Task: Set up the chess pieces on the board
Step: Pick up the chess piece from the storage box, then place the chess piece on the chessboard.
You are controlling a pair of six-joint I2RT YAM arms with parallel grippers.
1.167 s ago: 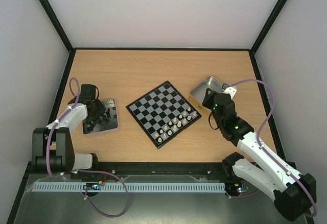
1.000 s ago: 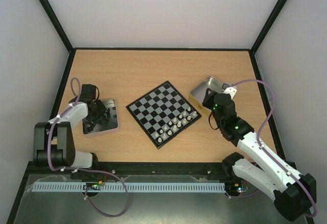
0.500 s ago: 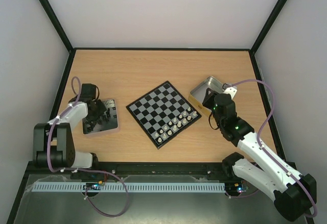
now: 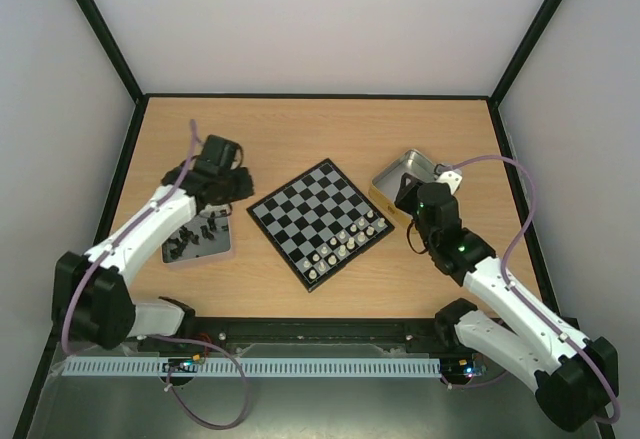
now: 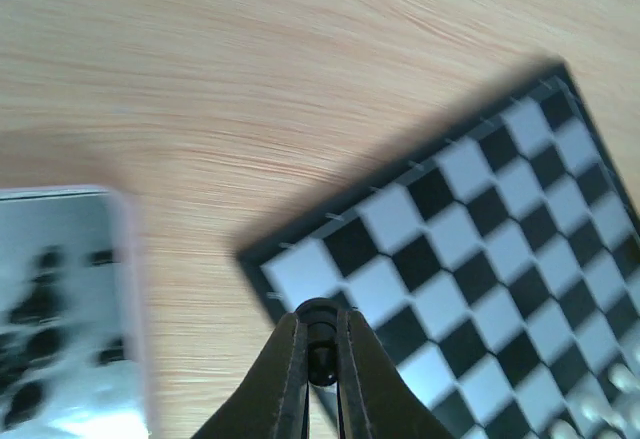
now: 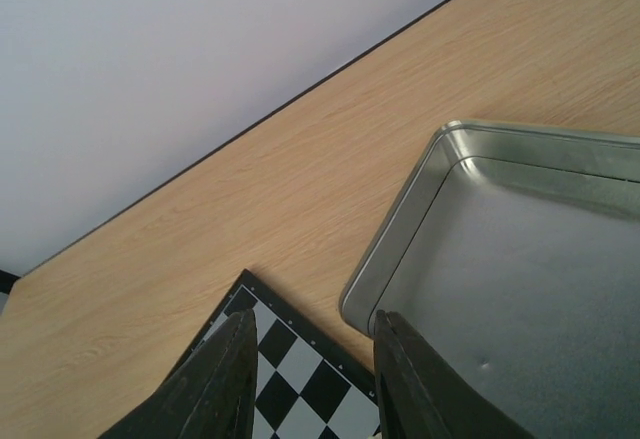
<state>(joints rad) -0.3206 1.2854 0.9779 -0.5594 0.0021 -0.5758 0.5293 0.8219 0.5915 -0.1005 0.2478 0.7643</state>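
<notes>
I will next move my left gripper right in the top view, lower it to the bare white square (image 4: 334,176) (image 5: 575,145) below, by the board's far corner, and release.
The board (image 4: 310,199) lies as a diamond in the middle of the table, with white chess pieces (image 4: 345,239) in rows along its near-right edge. Black chess pieces (image 4: 195,234) stand in the left tin (image 4: 200,256). My left gripper (image 4: 235,184) hovers at the board's left corner. In the left wrist view it (image 5: 320,324) is shut on a small black chess piece (image 5: 320,344) above the corner squares of the board (image 5: 480,229). My right gripper (image 4: 405,194) hangs open and holds nothing (image 6: 315,319), between the board's right corner (image 6: 290,369) and the right tin.
The right tin (image 4: 410,169) shows a bare metal floor (image 6: 520,269) in the right wrist view. The left tin (image 5: 60,309) with blurred black pieces sits at that view's lower left. Black frame rails and pale walls bound the wooden table (image 4: 300,134).
My left gripper closed on a black piece in the left tin, then rose and swung right to the board's left corner. The right arm has not moved.
</notes>
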